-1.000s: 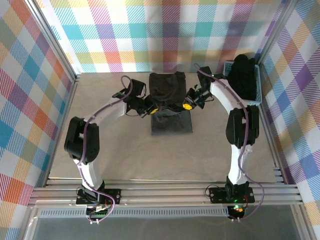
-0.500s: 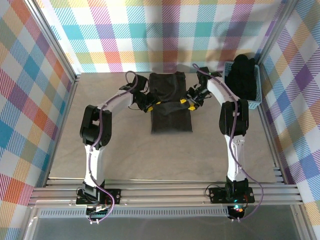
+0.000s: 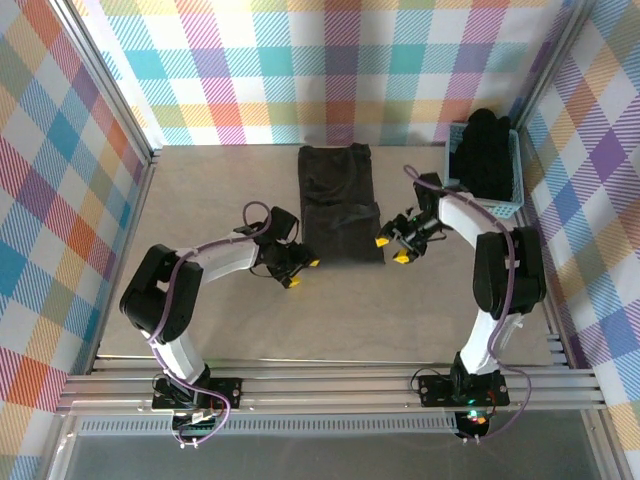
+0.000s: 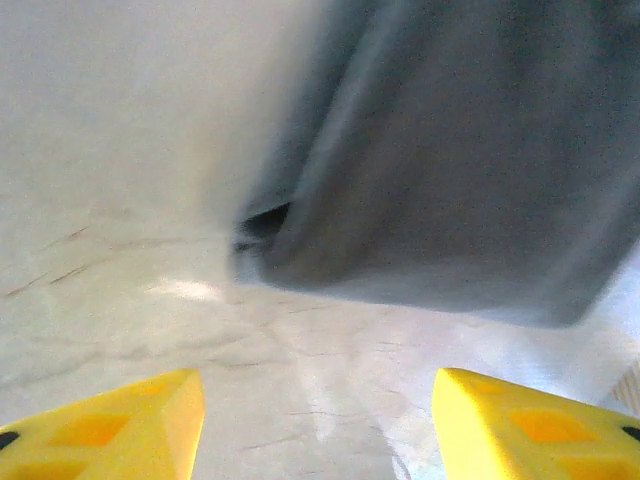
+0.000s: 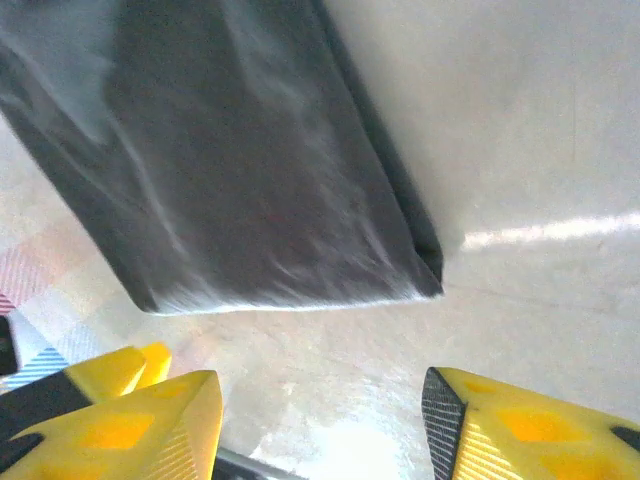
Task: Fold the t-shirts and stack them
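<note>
My left gripper should move in and down next, onto the near corner of the black t-shirt beside its folded edge. That edge is still beyond my left gripper's open fingers.
A black t-shirt (image 3: 340,205) lies on the table as a long folded strip running from the back to the middle. My left gripper (image 3: 302,273) stands open just off its near left corner, nothing between its yellow fingers (image 4: 110,425). In the left wrist view the t-shirt (image 4: 450,170) fills the upper right, blurred. My right gripper (image 3: 392,249) is open beside the near right corner. In the right wrist view the t-shirt (image 5: 230,170) lies beyond the gap between the fingers (image 5: 530,435). Both grippers are clear of the fabric.
A light blue lattice basket (image 3: 498,205) at the back right holds a heap of more black t-shirts (image 3: 482,150). Checked fabric walls and aluminium rails enclose the table (image 3: 250,320). Bare table lies in front of the shirt.
Both grippers moved from the shirt's middle, where they were at the fabric, toward its near corners and now stand open. The shirt now lies flat as one long strip.
</note>
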Controlling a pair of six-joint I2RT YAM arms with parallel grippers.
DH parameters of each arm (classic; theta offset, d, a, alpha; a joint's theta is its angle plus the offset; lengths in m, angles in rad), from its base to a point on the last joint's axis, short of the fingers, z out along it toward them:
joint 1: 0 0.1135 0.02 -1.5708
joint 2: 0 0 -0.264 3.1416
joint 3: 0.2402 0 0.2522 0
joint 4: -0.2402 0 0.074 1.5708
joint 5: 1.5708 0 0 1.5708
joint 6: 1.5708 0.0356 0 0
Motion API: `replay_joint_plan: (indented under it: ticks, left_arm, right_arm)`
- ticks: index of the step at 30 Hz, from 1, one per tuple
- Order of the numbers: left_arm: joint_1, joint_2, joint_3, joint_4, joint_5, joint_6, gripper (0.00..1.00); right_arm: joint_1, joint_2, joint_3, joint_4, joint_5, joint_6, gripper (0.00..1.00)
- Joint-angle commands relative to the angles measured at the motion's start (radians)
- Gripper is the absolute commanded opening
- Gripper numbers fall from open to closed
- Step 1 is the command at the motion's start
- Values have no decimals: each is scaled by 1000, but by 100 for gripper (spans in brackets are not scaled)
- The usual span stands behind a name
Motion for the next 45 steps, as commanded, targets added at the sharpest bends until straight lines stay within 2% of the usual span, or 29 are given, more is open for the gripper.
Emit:
replay_joint_plan:
  ticks: [1,3,6,13,17,21,23,26,30,35,39,42,45]
  left_arm:
    - [12,40,19,147,-1,-109,63]
    - [12,63,30,157,-13,-112,63]
    - [18,95,29,204,-24,-124,56]
    - [22,154,68,255,-35,-133,31]
    - [22,165,83,255,-35,-130,25]
    - [24,166,79,261,-38,-126,13]
    - [26,161,81,265,-37,-127,7]
    - [29,145,112,233,-34,-104,5]
    - [46,107,150,201,-32,-94,0]
    - [99,9,202,254,-18,-102,0]
    - [113,-63,263,213,-2,-65,0]
    - [110,-97,240,139,48,-58,0]
    - [96,-136,152,87,113,-47,0]
  right_arm:
    - [0,19,-51,130,-96,69,56]
    - [0,40,-58,148,-102,84,56]
    - [-1,72,-50,147,-86,88,56]
    - [1,142,-17,156,-95,112,53]
    - [8,152,-23,178,-98,148,51]
    - [12,179,-24,248,-111,192,37]
    - [13,196,9,268,-114,193,27]
    - [15,206,103,215,-84,169,10]
    - [13,181,238,115,-18,131,1]
    - [12,135,424,20,9,114,0]
    - [12,122,556,-57,0,100,0]
    - [13,99,553,-98,-45,101,0]
    - [28,42,446,-100,-94,102,0]
